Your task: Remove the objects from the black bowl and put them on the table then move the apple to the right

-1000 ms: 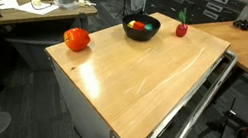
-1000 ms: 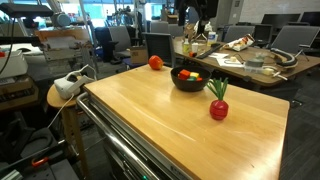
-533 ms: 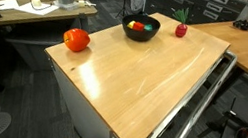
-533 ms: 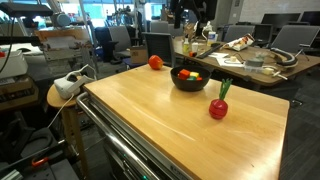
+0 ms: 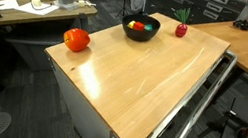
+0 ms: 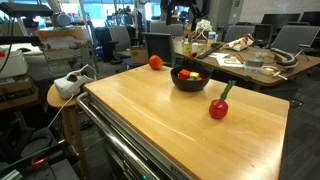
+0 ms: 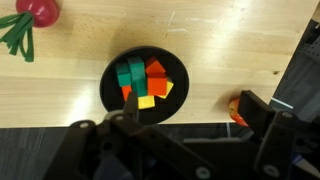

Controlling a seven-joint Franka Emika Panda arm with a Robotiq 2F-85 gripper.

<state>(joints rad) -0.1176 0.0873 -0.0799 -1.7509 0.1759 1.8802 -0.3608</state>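
Observation:
The top of the red cube block (image 7: pixel 157 86) is uncovered where it overlaps the yellow one. My open gripper will next move down into the black bowl (image 7: pixel 108 82), onto the red block there.
A black bowl (image 7: pixel 108 82) holds several green, orange and yellow blocks (image 7: pixel 143 80); it stands near the table's far edge in both exterior views (image 5: pixel 138 33) (image 6: pixel 188 85). An orange-red apple (image 5: pixel 76 40) (image 6: pixel 155 62) lies apart from it near a table corner. In the wrist view the apple (image 7: pixel 234 108) is half hidden behind one finger. My gripper (image 7: pixel 190 122) hangs open and empty high above the bowl's near rim. It shows only at the top edge of an exterior view (image 6: pixel 185 12).
A red radish-like toy with green leaves (image 5: pixel 181 29) (image 6: pixel 218 108) (image 7: pixel 35 10) lies on the wooden table (image 5: pixel 152 84) beside the bowl. Cluttered desks (image 5: pixel 33 8) and chairs surround the table. A metal rail (image 5: pixel 193 111) runs along one table side.
My gripper has shifted slightly sideways at the top of an exterior view. The bowl, the blocks and the apple have not moved.

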